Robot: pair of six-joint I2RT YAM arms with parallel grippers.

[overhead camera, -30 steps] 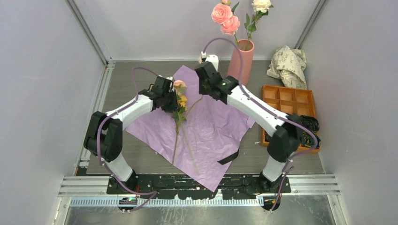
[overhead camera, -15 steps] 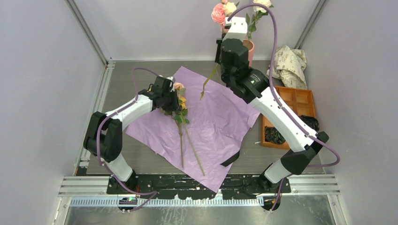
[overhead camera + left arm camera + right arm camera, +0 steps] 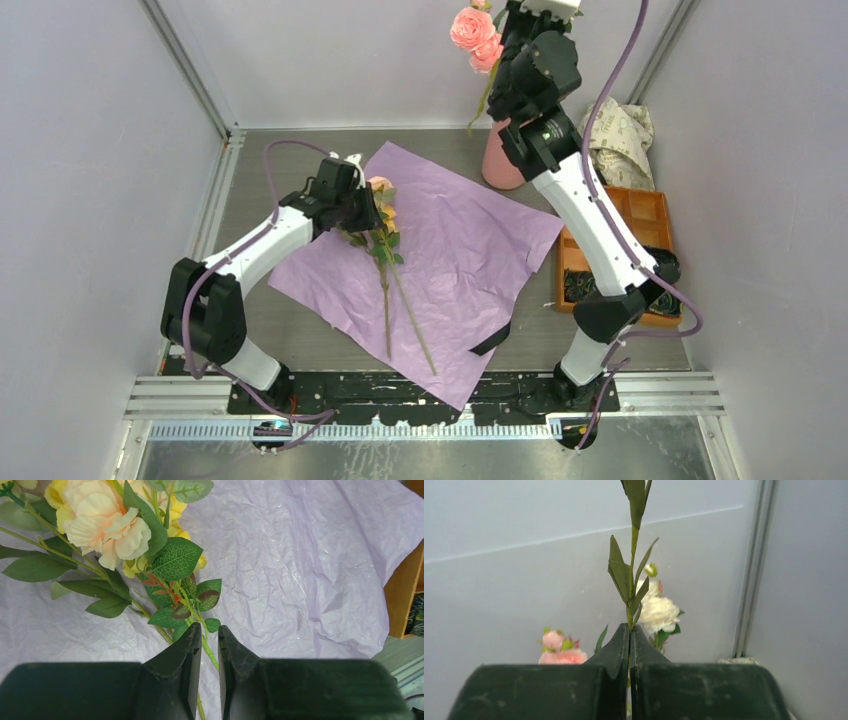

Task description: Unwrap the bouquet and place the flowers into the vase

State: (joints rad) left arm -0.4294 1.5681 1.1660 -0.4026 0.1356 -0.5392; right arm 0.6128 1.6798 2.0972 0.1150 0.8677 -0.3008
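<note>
The right gripper is still raised high above the pink vase [image 3: 497,165]. It lowers the leafy stem down into the vase beside the pink blooms next and then releases it.
The bouquet's lilac paper [image 3: 470,240] lies spread flat on the table, its black ribbon [image 3: 487,338] at the near edge. Two flowers [image 3: 385,225] rest on it, their stems [image 3: 410,320] pointing toward me. My left gripper [image 3: 209,630] hovers just over them, open by a narrow gap, with one green stem [image 3: 212,656] running under that gap; peach and yellow blooms [image 3: 107,522] lie just beyond. My right gripper [image 3: 630,627] is raised high by the pink vase [image 3: 497,165], shut on a leafy flower stem [image 3: 633,555]. Pink blooms [image 3: 475,35] stand in the vase.
An orange compartment tray [image 3: 625,215] sits at the right with dark items [image 3: 585,288] in its near cells. Crumpled cream printed paper [image 3: 615,130] lies behind it. The enclosure walls and a frame post [image 3: 751,570] stand close to the raised right arm.
My right arm has lifted one flower off the paper and swung it up and back to the vase. The left gripper stayed at the flower heads and its jaws eased slightly apart.
</note>
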